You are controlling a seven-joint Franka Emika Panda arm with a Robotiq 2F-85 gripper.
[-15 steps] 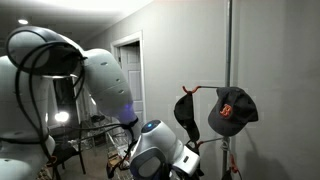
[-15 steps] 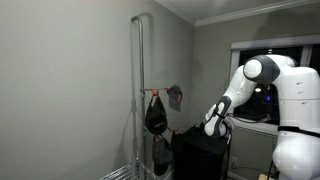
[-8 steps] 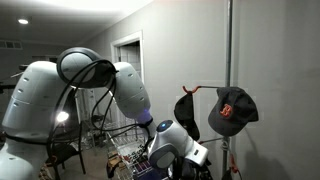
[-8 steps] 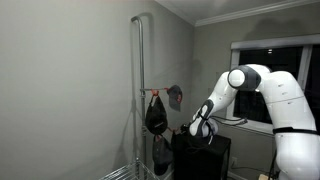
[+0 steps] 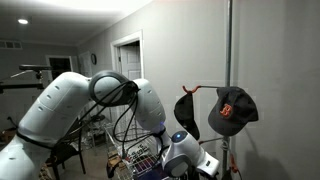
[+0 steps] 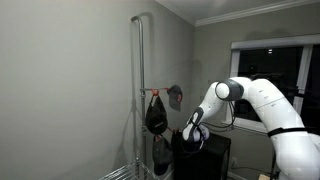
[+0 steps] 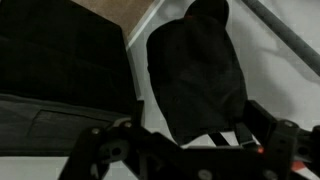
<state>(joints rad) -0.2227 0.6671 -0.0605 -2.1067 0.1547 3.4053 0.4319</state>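
Observation:
My spread fingers are still short of the black cap's near edge (image 7: 205,124), which lies farther outward, so my gripper should next move outward and slightly down to bring them around it.
A black cap (image 7: 195,65) hangs in front of my gripper (image 7: 186,138) in the wrist view, and its near edge is still beyond the two spread fingers. The gripper is open and holds nothing. In both exterior views the black cap (image 5: 186,110) (image 6: 155,117) hangs from a hook on a tall metal pole (image 5: 230,50) (image 6: 139,80). A dark cap with an orange logo (image 5: 232,110) hangs beside it, and it also shows in an exterior view (image 6: 175,96). My gripper (image 5: 188,158) (image 6: 189,133) is just below and beside the caps.
A wire basket (image 5: 140,160) stands low behind the arm. A black cabinet (image 6: 208,158) stands under the gripper, close to the pole. A white door (image 5: 128,70) is at the back and a dark window (image 6: 262,70) is behind the arm.
The arm has swung toward the pole, and the gripper is now closer to the hanging black cap. The caps have not moved.

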